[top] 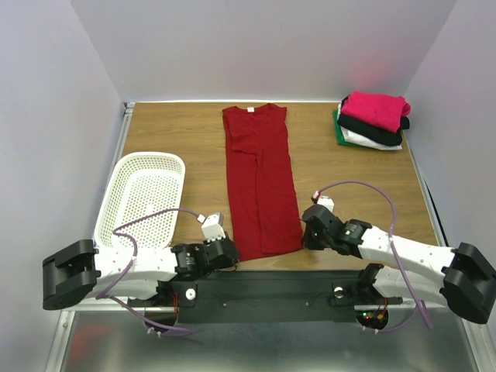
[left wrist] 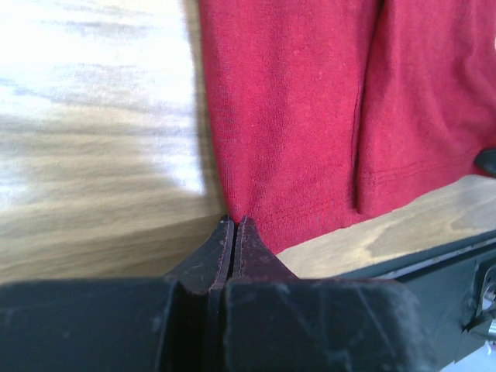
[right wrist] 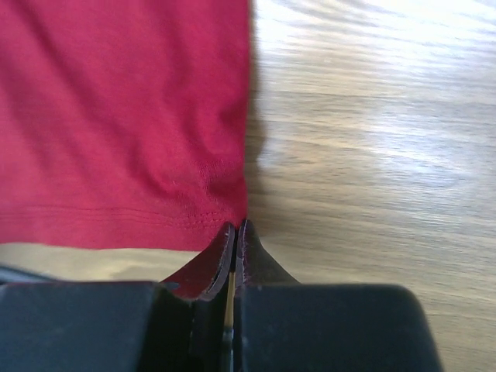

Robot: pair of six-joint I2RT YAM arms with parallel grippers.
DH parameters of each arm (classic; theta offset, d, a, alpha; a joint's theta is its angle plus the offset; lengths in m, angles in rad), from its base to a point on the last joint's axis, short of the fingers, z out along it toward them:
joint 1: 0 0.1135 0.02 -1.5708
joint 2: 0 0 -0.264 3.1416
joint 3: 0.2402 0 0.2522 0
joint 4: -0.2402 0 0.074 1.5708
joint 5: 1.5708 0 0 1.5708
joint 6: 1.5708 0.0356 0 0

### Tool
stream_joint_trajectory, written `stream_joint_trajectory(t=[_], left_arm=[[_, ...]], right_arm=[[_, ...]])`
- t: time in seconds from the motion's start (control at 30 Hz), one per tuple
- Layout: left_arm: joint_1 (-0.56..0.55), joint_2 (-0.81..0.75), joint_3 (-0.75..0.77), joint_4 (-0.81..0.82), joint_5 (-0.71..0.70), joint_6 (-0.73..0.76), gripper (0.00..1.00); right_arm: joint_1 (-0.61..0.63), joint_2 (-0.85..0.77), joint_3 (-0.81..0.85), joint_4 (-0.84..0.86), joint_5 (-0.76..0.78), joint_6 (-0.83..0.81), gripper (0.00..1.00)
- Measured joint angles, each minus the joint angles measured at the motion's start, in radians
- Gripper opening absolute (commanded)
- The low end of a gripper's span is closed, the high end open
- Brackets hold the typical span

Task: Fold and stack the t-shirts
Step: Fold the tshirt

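Observation:
The t-shirt's hem corner goes up and outward in my left gripper onto the t-shirt's side edge (top: 230, 160) next, short of the collar. My left gripper releases it there, shortening the long t-shirt.
A large dark red t-shirt (top: 260, 178) lies flat down the middle of the table, folded lengthwise into a narrow strip with its collar at the far end. My left gripper (top: 235, 254) is shut on the hem's near left corner (left wrist: 256, 209). My right gripper (top: 304, 232) is shut on the hem's near right corner (right wrist: 225, 209), where the cloth puckers toward the tips. At the far right stands a stack of folded t-shirts: bright pink (top: 377, 108) on top, then black (top: 373, 129), white (top: 364, 139), and a green edge (top: 338, 124).
A white perforated basket (top: 143, 198) sits at the left, just beyond my left arm. The table's near edge and the black base rail (top: 271, 291) run right behind both grippers. Grey walls close in the far and side edges.

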Motion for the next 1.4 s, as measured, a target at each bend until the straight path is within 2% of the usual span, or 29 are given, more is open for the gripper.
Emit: stream_joint_trajectory(t=[0.23,0.47,0.73,0.93,1.07,1.2,1.4], left_arm=[[-0.015,-0.051,-0.022,-0.01,-0.005,-0.027,0.0],[-0.009,-0.134,-0.028,0.038,-0.084,-0.013,0.0],[0.151,-0.164,-0.028,0.192,-0.097,0.17,0.0],[0.283,-0.084,-0.004,0.311,-0.059,0.352,0.0],[0.391,0.041,0.042,0.417,-0.005,0.488,0.0],[0.477,0.154,0.111,0.478,0.042,0.578,0.0],[0.607,0.291,0.197,0.57,0.117,0.673,0.0]], right_arm=[[0.0,-0.042,0.0,0.0,-0.026,0.0,0.0],[0.0,-0.013,0.062,-0.008,0.031,-0.034,0.0],[0.0,0.111,0.228,0.003,0.125,-0.111,0.0],[-0.002,0.252,0.329,0.047,0.192,-0.183,0.0],[-0.023,0.404,0.431,0.101,0.235,-0.242,0.0],[-0.077,0.521,0.539,0.124,0.254,-0.296,0.0],[-0.172,0.608,0.634,0.14,0.262,-0.356,0.0]])
